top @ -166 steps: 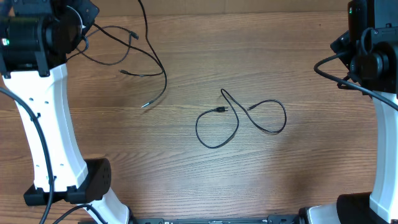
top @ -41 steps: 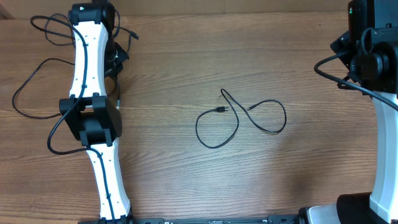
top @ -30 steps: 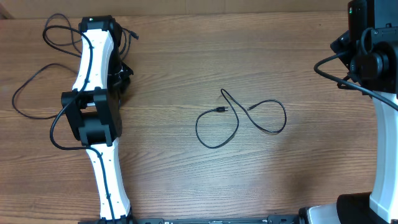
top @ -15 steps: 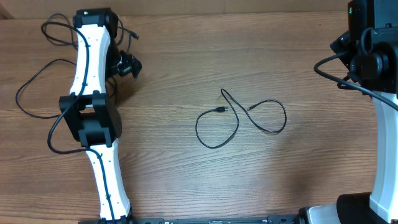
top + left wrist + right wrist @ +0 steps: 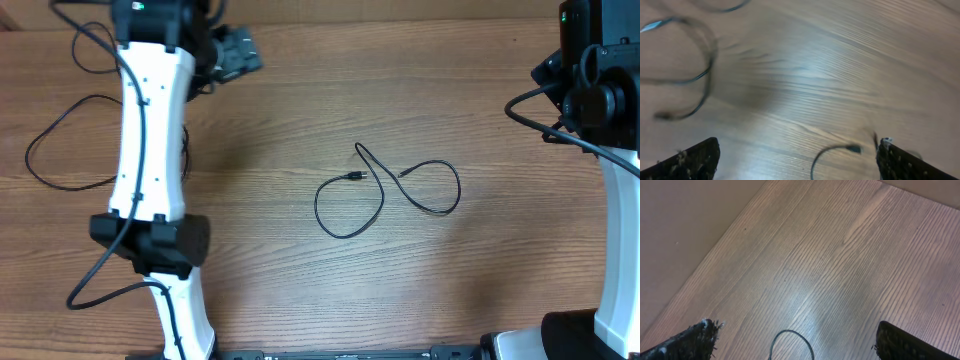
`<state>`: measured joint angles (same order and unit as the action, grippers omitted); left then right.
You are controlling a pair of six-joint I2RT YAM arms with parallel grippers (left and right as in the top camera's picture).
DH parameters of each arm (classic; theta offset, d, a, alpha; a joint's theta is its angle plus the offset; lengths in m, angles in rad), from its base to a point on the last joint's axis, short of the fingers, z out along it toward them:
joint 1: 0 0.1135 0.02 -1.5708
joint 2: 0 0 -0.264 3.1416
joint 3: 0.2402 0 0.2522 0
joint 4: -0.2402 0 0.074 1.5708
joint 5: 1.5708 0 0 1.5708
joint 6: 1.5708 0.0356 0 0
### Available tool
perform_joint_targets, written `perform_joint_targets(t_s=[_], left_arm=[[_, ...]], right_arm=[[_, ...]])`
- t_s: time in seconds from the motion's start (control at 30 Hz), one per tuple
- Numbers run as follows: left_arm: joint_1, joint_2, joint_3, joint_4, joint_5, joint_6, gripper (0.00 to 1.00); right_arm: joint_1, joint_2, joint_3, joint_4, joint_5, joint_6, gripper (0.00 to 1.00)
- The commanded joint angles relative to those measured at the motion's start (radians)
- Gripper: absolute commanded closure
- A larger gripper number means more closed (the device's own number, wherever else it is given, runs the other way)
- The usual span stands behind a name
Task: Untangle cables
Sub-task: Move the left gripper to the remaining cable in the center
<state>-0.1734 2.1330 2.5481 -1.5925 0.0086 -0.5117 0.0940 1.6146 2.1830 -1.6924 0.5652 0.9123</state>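
Observation:
My left gripper moves across, back and down next onto the middle cable's far bend (image 5: 359, 146) (image 5: 875, 136), which lies below it, to its right in the overhead view, clear of plugs.
One thin black cable (image 5: 383, 183) lies in two loose loops at the middle of the table. Another cable (image 5: 28, 158) forms a wide loop at the far left, and more strands (image 5: 78, 48) sit by the far left corner, partly behind the left arm. My left gripper (image 5: 238, 50) hangs open near the far edge, right of those strands, holding nothing. In the left wrist view the left gripper (image 5: 799, 145) is open over blurred cable loops (image 5: 707, 60) and a plug end (image 5: 854, 148). The right gripper (image 5: 795, 330) is open above a cable loop (image 5: 792, 339) on the wood.
The left arm (image 5: 150, 150) stretches from the near edge to the far edge on the left, with its own thick cable (image 5: 100, 290) looping by the elbow. The right arm (image 5: 600, 100) stands at the right edge. A wall (image 5: 685, 225) rises behind the table's far edge.
The left gripper has opened, letting go of the cable at the left, and has moved down and right toward the far edge. The middle cable and the right arm have not moved.

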Motion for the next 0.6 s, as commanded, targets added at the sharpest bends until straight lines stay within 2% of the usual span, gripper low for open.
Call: perform_joint_targets(t_s=[0.0,0.13,0.23,0.4,0.57], left_arm=[[-0.121,-0.001,0.009,0.019,0.018,0.158,0.00],[-0.232,0.023,0.008,0.026,-0.002,0.174,0.00],[-0.290,0.057,0.007,0.023,-0.043,0.131,0.00],[-0.305,0.116,0.007,0.013,-0.041,0.009,0.00],[-0.304,0.175,0.007,-0.002,-0.037,0.006,0.00]], right_arm=[[0.000,-0.002,-0.005,0.003,0.016,-0.002,0.00],[0.000,-0.002,-0.005,0.003,0.016,-0.002,0.00],[0.000,-0.002,-0.005,0.003,0.016,-0.003,0.00],[0.000,-0.002,-0.005,0.003,0.016,-0.003,0.00],[0.000,-0.002,-0.005,0.003,0.016,-0.002,0.00]])
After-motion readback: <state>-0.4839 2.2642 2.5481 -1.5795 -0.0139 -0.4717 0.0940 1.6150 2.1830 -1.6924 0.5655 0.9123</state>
